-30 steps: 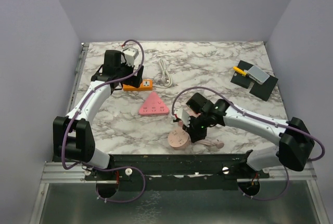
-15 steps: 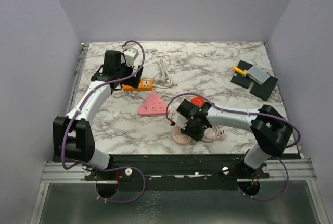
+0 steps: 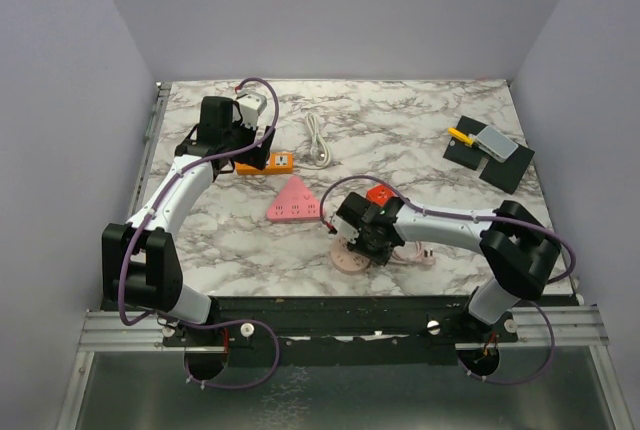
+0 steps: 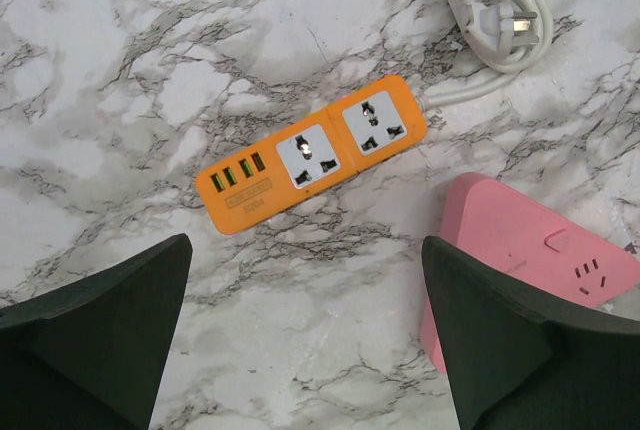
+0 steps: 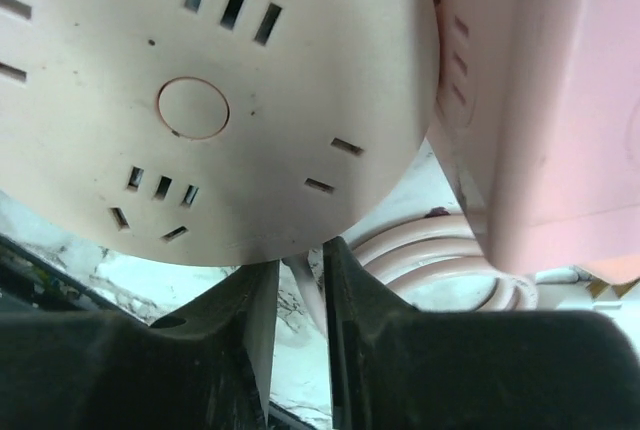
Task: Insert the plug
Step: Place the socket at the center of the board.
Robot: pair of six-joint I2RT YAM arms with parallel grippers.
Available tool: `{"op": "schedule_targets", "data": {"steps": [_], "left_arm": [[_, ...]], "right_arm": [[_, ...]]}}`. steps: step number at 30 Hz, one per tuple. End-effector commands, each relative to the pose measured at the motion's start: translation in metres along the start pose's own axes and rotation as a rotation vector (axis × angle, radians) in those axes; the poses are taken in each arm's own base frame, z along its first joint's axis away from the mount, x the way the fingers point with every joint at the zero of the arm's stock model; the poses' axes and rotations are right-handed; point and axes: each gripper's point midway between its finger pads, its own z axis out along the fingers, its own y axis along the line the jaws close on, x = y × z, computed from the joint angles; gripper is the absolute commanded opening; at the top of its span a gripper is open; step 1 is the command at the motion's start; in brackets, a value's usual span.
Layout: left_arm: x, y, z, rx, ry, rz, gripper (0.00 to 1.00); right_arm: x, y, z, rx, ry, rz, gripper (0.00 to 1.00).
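I will next turn and lower my left gripper over the USB end of the orange power strip [image 3: 266,161], as the power strip lies crosswise to its open fingers.
A round pink socket disc [image 3: 347,259] [image 5: 210,100] lies near the table's front edge. The pink plug [image 5: 540,100] lies to the right of the disc in the right wrist view. Its prongs are out in the open. Its pink cord [image 3: 416,253] [image 5: 430,255] coils to the right. My right gripper [image 3: 358,242] [image 5: 300,255] hovers at the disc's edge, jaws a narrow gap apart, with a thin strand of cord loose in the gap. My left gripper [image 3: 262,145] [image 4: 305,243] hangs wide open and empty above the orange power strip [image 3: 266,161] [image 4: 310,152].
A pink triangular power strip [image 3: 293,202] [image 4: 525,260] lies between the arms. A white cable with a plug [image 3: 317,140] [image 4: 490,20] lies behind the orange strip. A black pad with a grey block [image 3: 489,150] sits at the far right.
My right gripper has gone from shut to slightly parted, and the right arm has folded in, with the gripper settling low at the round disc. The left arm has not moved.
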Motion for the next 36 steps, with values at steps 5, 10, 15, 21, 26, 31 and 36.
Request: {"op": "schedule_targets", "data": {"steps": [5,10,15,21,26,31,36], "left_arm": [[-0.017,0.008,-0.015,-0.041,-0.035,0.039,0.99],[-0.019,0.009,-0.017,-0.045,-0.039,0.048,0.99],[-0.019,0.008,-0.017,-0.045,-0.040,0.047,0.99],[-0.016,0.007,-0.016,-0.038,-0.033,0.049,0.99],[-0.011,0.006,-0.014,-0.030,-0.022,0.053,0.99],[0.008,0.006,0.000,-0.008,0.034,0.103,0.99],[0.033,0.017,0.027,0.006,0.131,0.254,0.99]], "right_arm": [[0.014,-0.040,0.013,0.148,0.076,0.091,0.18],[0.022,-0.069,0.008,0.199,0.045,0.150,0.17],[0.044,-0.086,0.011,0.226,0.088,0.102,0.12],[0.041,-0.069,0.005,0.132,0.034,0.097,0.23],[0.002,-0.065,-0.032,0.079,-0.142,0.130,0.35],[-0.047,-0.064,-0.088,0.038,-0.392,0.128,0.97],[-0.097,-0.068,-0.140,0.038,-0.672,0.163,1.00]]}}
